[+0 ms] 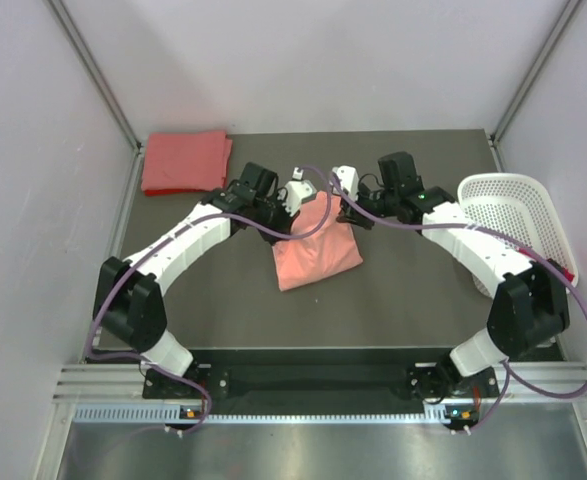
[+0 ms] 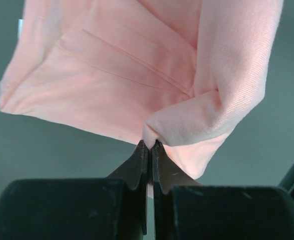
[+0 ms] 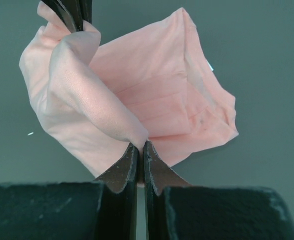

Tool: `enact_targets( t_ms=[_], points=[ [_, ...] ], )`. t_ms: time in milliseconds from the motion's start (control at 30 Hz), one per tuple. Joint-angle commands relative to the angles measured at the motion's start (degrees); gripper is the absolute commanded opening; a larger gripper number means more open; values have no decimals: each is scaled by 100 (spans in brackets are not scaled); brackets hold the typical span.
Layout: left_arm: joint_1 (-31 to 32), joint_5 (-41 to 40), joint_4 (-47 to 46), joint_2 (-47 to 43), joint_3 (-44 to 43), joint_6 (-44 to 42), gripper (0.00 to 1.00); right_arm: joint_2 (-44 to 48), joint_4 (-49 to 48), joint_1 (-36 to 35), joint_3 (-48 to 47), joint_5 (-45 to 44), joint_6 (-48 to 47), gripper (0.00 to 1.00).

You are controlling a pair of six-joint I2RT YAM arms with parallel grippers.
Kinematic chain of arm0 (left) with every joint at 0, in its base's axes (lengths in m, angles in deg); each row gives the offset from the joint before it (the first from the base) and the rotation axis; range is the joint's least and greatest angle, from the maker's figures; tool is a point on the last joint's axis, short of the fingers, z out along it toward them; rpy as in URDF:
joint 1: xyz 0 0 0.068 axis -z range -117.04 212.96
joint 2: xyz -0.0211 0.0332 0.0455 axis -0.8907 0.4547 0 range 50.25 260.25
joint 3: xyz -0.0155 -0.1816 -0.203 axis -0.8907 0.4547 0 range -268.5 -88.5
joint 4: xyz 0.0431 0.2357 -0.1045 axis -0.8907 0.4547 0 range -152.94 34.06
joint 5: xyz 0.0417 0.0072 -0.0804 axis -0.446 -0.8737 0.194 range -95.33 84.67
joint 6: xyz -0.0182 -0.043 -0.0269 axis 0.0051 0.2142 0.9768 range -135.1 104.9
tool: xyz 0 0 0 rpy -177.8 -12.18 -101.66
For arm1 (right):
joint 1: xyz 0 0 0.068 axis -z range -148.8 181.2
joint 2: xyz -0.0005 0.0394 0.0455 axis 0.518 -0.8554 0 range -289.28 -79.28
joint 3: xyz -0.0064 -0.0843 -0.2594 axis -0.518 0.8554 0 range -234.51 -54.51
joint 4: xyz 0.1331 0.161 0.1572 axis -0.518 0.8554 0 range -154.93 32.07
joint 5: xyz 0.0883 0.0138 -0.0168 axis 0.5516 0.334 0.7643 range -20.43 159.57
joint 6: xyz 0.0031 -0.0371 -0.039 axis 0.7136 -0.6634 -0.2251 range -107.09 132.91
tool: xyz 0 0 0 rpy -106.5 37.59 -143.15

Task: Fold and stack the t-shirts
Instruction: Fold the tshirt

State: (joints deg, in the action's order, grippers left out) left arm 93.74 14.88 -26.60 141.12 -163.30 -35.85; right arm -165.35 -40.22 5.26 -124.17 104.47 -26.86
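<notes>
The lower layer's far corner (image 2: 7, 102) lies spread below and outward of my left gripper. My left gripper will next move outward and down and let go of its pinched edge over that corner.
A light salmon-pink t-shirt (image 1: 316, 252) hangs folded over the table's middle, its top edge lifted, its lower part resting on the table. My left gripper (image 1: 295, 200) is shut on a pinch of its top edge, seen in the left wrist view (image 2: 150, 145) with the shirt (image 2: 131, 75) spread beyond. My right gripper (image 1: 341, 205) is shut on the same edge a little to the right, seen in the right wrist view (image 3: 139, 146) with the shirt (image 3: 152, 95) beyond. A coral-red t-shirt (image 1: 184, 161) lies folded at the far left corner. A bit of the magenta-red shirt shows in the white basket, behind the right arm.
A white perforated plastic basket (image 1: 513, 218) stands tilted at the right edge of the table. The dark table (image 1: 393, 300) is walled by white panels on three sides. The left gripper's fingers (image 3: 71, 12) show at the top of the right wrist view.
</notes>
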Motion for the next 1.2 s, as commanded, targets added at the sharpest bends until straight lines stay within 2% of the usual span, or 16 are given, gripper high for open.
enact_targets(
  t_ms=[0,267,733,1167],
  points=[
    [-178,-26,-346,124,-298,-122,0,-200,-423,115,-442,378,-22,0],
    [-310,-78,-654,641,-508,-122,0,-815,-572,211,-934,509,31,0],
    [-503,-342,-830,1371,-1079,-166,0,-1509,-942,378,-1154,562,83,0],
    [-723,-711,-1207,1600,-1229,-219,0,-2309,-1029,510,-2059,729,118,0]
  ],
)
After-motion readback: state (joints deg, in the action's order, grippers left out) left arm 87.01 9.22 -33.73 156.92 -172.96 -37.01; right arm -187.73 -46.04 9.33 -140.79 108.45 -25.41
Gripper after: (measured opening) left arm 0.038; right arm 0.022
